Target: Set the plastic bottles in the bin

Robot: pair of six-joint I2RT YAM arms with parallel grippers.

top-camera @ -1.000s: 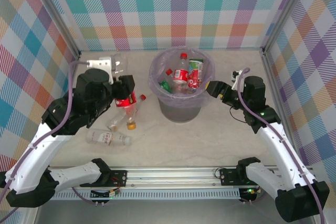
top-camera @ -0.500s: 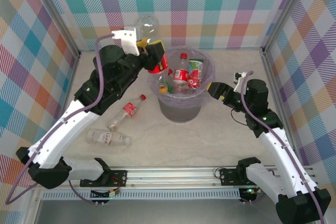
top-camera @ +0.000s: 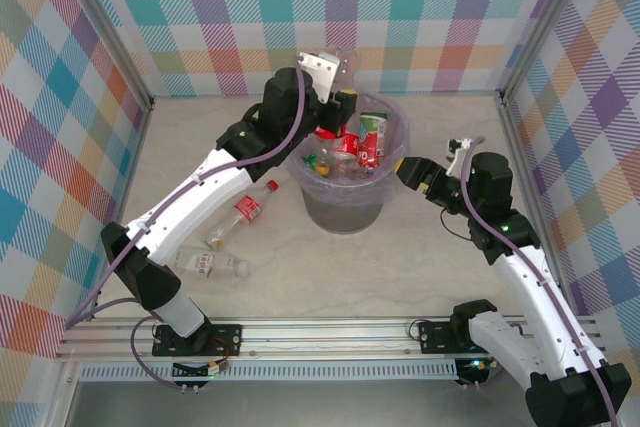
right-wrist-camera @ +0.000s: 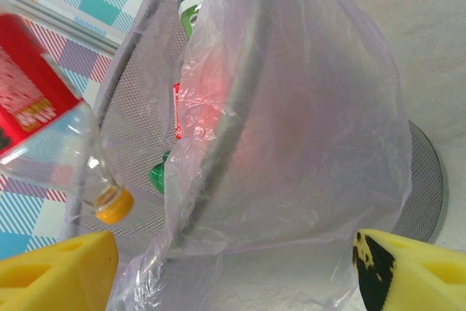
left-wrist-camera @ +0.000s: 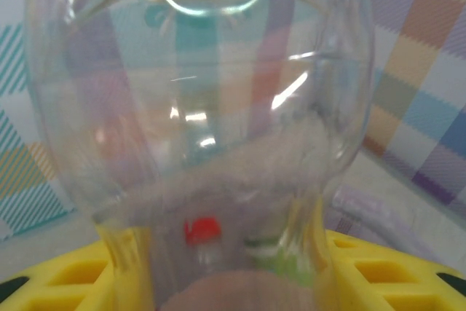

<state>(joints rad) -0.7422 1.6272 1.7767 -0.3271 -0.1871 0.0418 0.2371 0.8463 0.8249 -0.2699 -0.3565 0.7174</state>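
The left gripper goes down next, fingers tipping downward, and releases the bottle in the bin's opening (top-camera: 346, 142) below it, since the bottle's cap is already inside the bin's rim.
My left gripper (top-camera: 334, 110) is shut on a clear plastic bottle (top-camera: 327, 132) with a red label. It holds the bottle cap-down over the open bin (top-camera: 345, 209), a grey bucket lined with a lavender bag. The bottle's clear body (left-wrist-camera: 204, 107) stands between the yellow fingers (left-wrist-camera: 51, 278). Its red label (right-wrist-camera: 29, 100) and yellow cap (right-wrist-camera: 113, 205) hang just inside the bin's rim. Several bottles (top-camera: 368, 139) lie in the bin. My right gripper (top-camera: 410, 173) is open at the bin's right side, its fingers (right-wrist-camera: 58, 267) wide apart on either side of the bag-covered rim (right-wrist-camera: 291, 151).
Two bottles lie on the table left of the bin: one with a red label and cap (top-camera: 248, 209) and one with a white label (top-camera: 207, 264). Checked walls close in the back and sides.
The left arm lifted the red-labelled bottle up and to the right, over the bin. The right gripper stayed beside the bin.
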